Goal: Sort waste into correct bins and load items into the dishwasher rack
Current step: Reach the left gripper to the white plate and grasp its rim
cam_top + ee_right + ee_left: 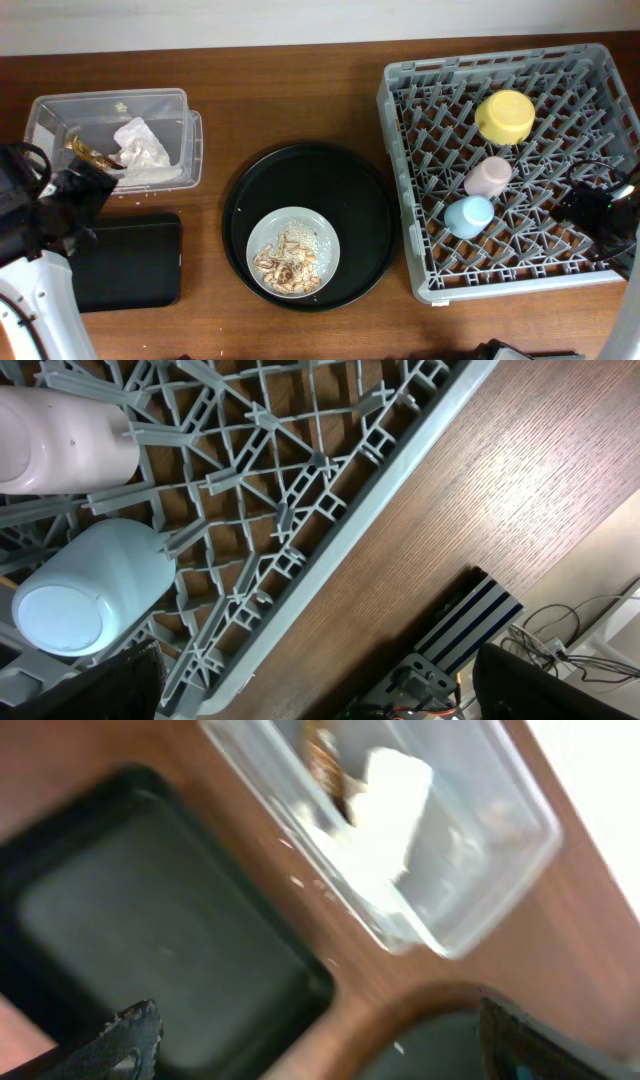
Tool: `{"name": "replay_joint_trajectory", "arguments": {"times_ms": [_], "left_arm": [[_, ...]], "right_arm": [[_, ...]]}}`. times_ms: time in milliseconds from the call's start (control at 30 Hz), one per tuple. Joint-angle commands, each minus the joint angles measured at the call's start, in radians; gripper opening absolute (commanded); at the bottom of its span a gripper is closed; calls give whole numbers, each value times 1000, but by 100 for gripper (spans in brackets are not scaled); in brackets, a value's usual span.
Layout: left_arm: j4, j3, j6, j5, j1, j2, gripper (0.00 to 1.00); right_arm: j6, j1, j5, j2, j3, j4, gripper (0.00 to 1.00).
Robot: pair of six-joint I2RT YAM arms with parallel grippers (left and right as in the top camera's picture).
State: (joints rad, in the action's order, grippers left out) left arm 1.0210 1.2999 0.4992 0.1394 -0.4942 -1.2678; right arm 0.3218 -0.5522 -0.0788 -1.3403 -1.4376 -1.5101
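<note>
The left gripper swings across from the tub next and down onto the plate's rack-side rim, since food scraps still lie on the pale plate [293, 252].
The clear tub [110, 135] holds the white napkin [140, 145] and the brown-gold wrapper [90, 152]. The shallow black tray [130, 262] lies in front of it. The pale plate [293, 252] carries beige food scraps [285, 265]. The grey rack [510, 170] holds the yellow bowl [505, 115], pink cup [487, 177] and light-blue cup [468, 216]. My left gripper [85, 195] is open and empty, between tub and black tray; the blurred left wrist view shows the gripper [325, 1050], tub [430, 830], napkin [385, 815] and tray [150, 920]. My right gripper [320, 690] is open and empty over the rack's front right edge [300, 490], near the pink cup [60, 440] and blue cup [90, 590].
The plate sits on a large round black tray [310, 225] in the middle of the brown wooden table. A metal rail and cables [470, 630] lie beyond the table's front edge. White crumbs dot the wood by the tub [295, 880].
</note>
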Motion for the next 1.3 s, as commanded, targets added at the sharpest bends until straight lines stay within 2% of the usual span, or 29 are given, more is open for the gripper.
{"name": "replay_joint_trajectory", "arguments": {"times_ms": [0, 67, 100, 200, 333, 367, 600, 633, 700, 833, 867, 1000, 1067, 1100, 1167, 1267], "left_arm": [[3, 5, 12, 285, -2, 4, 99], [132, 4, -24, 402, 5, 3, 99], [171, 4, -144, 461, 33, 2, 99], [277, 2, -296, 467, 164, 2, 99], [237, -19, -314, 415, 531, -3, 99], [183, -19, -314, 362, 683, -9, 99], [146, -23, -296, 358, 887, -31, 99], [142, -23, -237, 312, 927, -50, 99], [142, -23, -49, 52, 1039, -117, 99], [132, -23, 167, -122, 1187, -260, 99], [128, -23, 218, -165, 1219, -305, 94], [-1, -23, 234, -182, 1331, -434, 94], [-77, -23, 234, -192, 1381, -481, 90], [-109, -23, 242, -209, 1402, -520, 79], [-109, -23, 301, -242, 1404, -571, 72], [-121, -23, 309, -242, 1403, -618, 65]], "right_arm": [[9, -5, -8, -2, 4, 0, 99], [9, -5, -9, -2, 4, 0, 99], [9, -5, -9, -2, 4, 0, 99], [9, -5, -8, -2, 4, 0, 98], [9, -5, -9, -2, 4, 0, 99], [9, -5, -8, -2, 4, 0, 99], [9, -5, -8, -2, 4, 0, 99], [9, -5, -9, -2, 4, 0, 99], [9, -5, -9, -2, 4, 0, 99], [9, -5, -9, -2, 4, 0, 99], [9, -5, -9, -2, 4, 0, 99], [9, -5, -9, -2, 4, 0, 99], [9, -5, -9, -2, 4, 0, 99], [9, -5, -9, -2, 4, 0, 99], [9, -5, -9, -2, 4, 0, 99], [9, -5, -9, -2, 4, 0, 99]]}}
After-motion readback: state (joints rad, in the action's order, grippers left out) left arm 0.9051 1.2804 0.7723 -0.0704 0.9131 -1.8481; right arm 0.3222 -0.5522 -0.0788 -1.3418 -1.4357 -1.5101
